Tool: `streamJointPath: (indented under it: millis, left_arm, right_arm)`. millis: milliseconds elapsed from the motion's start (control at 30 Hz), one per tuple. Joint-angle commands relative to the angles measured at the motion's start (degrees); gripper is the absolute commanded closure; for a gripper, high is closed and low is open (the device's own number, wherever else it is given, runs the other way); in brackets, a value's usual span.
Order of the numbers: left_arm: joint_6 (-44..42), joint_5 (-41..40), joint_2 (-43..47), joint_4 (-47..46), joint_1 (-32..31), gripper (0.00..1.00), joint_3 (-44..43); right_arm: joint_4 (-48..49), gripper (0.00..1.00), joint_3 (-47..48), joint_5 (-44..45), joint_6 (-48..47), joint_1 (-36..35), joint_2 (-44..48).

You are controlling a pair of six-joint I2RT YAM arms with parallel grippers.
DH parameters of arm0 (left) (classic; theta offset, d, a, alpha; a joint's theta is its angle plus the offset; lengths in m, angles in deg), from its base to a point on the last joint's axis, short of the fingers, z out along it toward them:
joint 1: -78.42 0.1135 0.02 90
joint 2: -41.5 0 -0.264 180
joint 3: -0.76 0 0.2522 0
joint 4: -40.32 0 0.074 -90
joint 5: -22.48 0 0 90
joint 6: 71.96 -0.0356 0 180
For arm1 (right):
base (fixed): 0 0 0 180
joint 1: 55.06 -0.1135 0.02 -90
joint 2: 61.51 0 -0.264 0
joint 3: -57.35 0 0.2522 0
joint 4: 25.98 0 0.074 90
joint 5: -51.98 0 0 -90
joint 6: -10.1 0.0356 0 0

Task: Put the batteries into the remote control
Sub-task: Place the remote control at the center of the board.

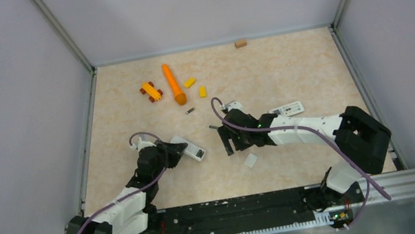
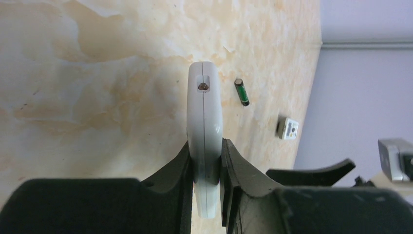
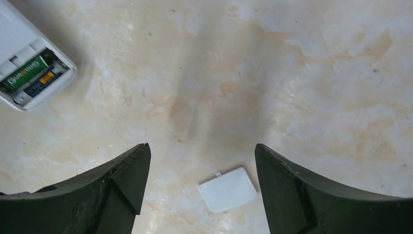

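The remote's open compartment is full of batteries, so the robot's left gripper will move down and to the right in the top view, onto the tabletop toward the remote's cover, and let go of the remote.
My left gripper [image 1: 176,150] is shut on a white remote control [image 1: 192,149], squeezing its sides [image 2: 205,122]. In the right wrist view the remote's open compartment [image 3: 34,73] shows at the top left, with a green battery [image 3: 24,74] lying in it. My right gripper [image 3: 201,145] stands open just right of the remote, nothing between its fingers [image 1: 229,142]. The white battery cover [image 3: 227,189] lies flat on the table below it. One loose battery [image 2: 241,91] lies beyond the remote's tip [image 1: 213,127]. Another battery [image 1: 190,111] lies further back.
A second white remote [image 1: 287,109] lies right of the right gripper. An orange carrot toy [image 1: 173,84], a yellow toy car [image 1: 150,91] and yellow blocks [image 1: 189,83] sit at the back left. A small brown block [image 1: 240,43] is by the back wall.
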Motion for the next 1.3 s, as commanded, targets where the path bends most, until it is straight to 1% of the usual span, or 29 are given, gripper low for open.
streamJointPath:
  millis: [0, 200, 300, 467, 500, 533, 567, 600, 733, 767, 800, 900, 1000, 1133, 1267]
  left_arm:
    - [6.61, -7.62, -1.16, -3.64, -1.79, 1.00, 0.21]
    - [13.71, -13.58, -7.63, -9.42, -7.25, 1.00, 0.01]
    - [17.63, -16.03, -13.51, -13.12, -10.44, 0.98, -0.80]
    - [22.33, -19.04, -20.11, -14.55, -14.84, 0.86, -2.75]
    - [23.02, -19.50, -20.34, -14.48, -15.21, 0.83, -2.74]
    - [23.35, -19.99, -19.94, -14.38, -15.58, 0.77, -2.57]
    - [23.63, -20.54, -18.91, -12.83, -15.85, 0.69, -2.54]
    - [24.13, -21.14, -17.10, -8.95, -16.01, 0.61, -3.08]
    - [24.07, -23.23, -8.17, 12.39, -16.12, 0.26, -7.16]
    - [23.52, -23.82, -5.98, 16.57, -16.16, 0.21, -8.05]
    - [23.12, -24.35, -4.02, 20.34, -16.13, 0.17, -8.98]
    - [22.97, -25.02, 0.85, 30.68, -16.03, 0.08, -11.22]
    - [23.17, -23.81, 4.13, 37.17, -16.04, 0.02, -12.02]
    - [21.21, -24.66, 9.01, 44.31, -16.06, 0.01, -13.15]
    - [15.51, -28.23, 12.86, 44.95, -15.98, 0.01, -13.98]
  right_arm:
    - [-3.49, 0.19, -3.42, 3.46, 3.25, 0.30, 6.25]
    - [-2.25, 0.16, -8.33, -1.85, -7.15, 0.23, 10.68]
    - [-1.72, 0.15, -9.24, -1.63, -9.15, 0.24, 11.50]
    - [-0.43, 0.15, -9.48, -2.63, -8.68, 0.59, 11.41]
    - [-0.43, 0.14, -9.48, -3.20, -8.55, 0.74, 11.36]
    - [-0.40, 0.14, -9.55, -3.78, -8.74, 0.85, 11.36]
    - [-0.43, 0.14, -9.63, -4.20, -9.04, 0.86, 11.36]
    - [-0.47, 0.14, -9.72, -4.45, -9.46, 0.91, 11.47]
    - [-0.35, 0.13, -9.92, -5.23, -11.70, 0.93, 11.41]
    - [-0.27, 0.13, -9.92, -5.42, -12.23, 0.94, 11.32]
    - [0.03, 0.13, -10.00, -5.83, -12.75, 1.00, 11.19]
    - [0.60, 0.13, -10.10, -7.32, -14.86, 1.00, 10.48]
    - [0.70, 0.13, -10.01, -8.06, -18.27, 0.99, 9.85]
    - [-0.44, 0.15, -9.86, -7.79, -22.18, 0.93, 8.49]
    - [-2.44, 0.17, -9.27, -8.85, -24.60, 0.41, 7.51]
